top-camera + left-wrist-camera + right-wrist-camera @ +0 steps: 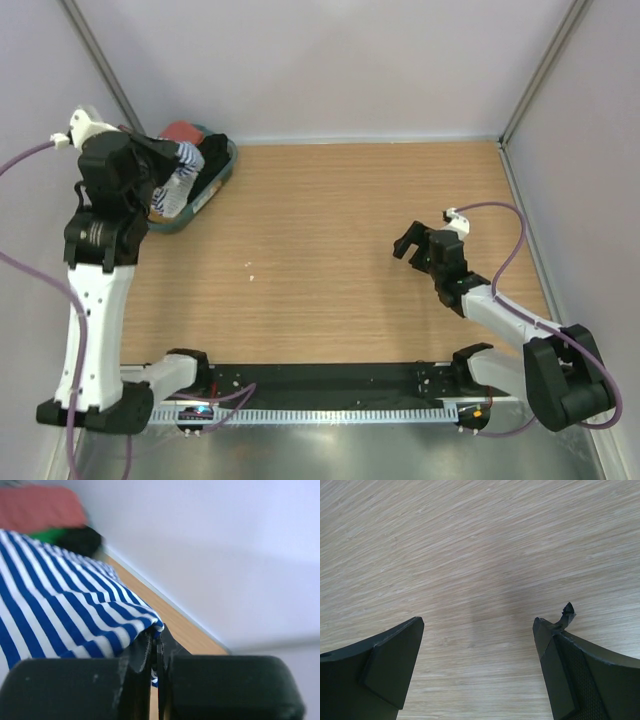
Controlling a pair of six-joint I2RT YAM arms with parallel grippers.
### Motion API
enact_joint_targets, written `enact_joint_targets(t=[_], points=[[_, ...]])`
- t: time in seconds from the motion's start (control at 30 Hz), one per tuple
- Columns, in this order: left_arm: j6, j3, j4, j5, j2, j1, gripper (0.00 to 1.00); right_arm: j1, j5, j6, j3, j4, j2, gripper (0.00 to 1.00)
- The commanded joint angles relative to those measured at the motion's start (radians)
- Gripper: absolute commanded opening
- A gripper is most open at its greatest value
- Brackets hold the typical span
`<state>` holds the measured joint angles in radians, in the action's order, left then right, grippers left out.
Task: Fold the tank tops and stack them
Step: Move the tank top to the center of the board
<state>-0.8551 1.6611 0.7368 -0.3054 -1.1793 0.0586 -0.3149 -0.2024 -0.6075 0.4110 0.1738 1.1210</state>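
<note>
The striped tank top (179, 181) hangs left of my right gripper in the top view, so next my right gripper should move that way over bare wood to pinch it.
The navy-and-white striped tank top (65, 605) is pinched at a fold by my left gripper (156, 634), whose jaws are shut on the cloth. From above, that gripper (183, 158) hangs over the dark basket (222, 172) at the far left, with the striped top (172, 196) draping down into it. The rust-red tank top (183, 130) lies bunched at the basket's back, and it shows blurred in the left wrist view (40, 505). My right gripper (412, 245) is open over bare wood at the right, with nothing between its fingers (395, 655).
The basket sits in the table's far left corner against the wall (225, 555). Something green (50, 534) lies under the red cloth. A torn bit of tape (566, 614) sticks up from the right gripper's right fingertip. Wooden tabletop (320, 230) spreads between the arms.
</note>
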Motion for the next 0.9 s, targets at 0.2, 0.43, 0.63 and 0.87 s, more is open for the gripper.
enact_joint_targets(t=[0.2, 0.43, 0.63, 0.87], points=[[-0.137, -0.109, -0.08, 0.161, 0.035, 0.405, 0.0, -0.004, -0.015, 0.031, -0.001, 0.069, -0.038, 1.0], [-0.117, -0.251, -0.12, 0.129, -0.133, 0.409, 0.75, -0.004, 0.083, 0.064, -0.005, 0.115, -0.017, 1.0], [-0.021, -0.179, 0.052, 0.1, -0.329, 0.409, 1.0, -0.007, 0.394, 0.089, -0.021, 0.285, 0.048, 0.84], [-0.005, -0.375, -0.028, -0.078, -0.114, 0.397, 1.0, -0.154, 0.534, 0.167, 0.092, 0.284, 0.19, 0.71]])
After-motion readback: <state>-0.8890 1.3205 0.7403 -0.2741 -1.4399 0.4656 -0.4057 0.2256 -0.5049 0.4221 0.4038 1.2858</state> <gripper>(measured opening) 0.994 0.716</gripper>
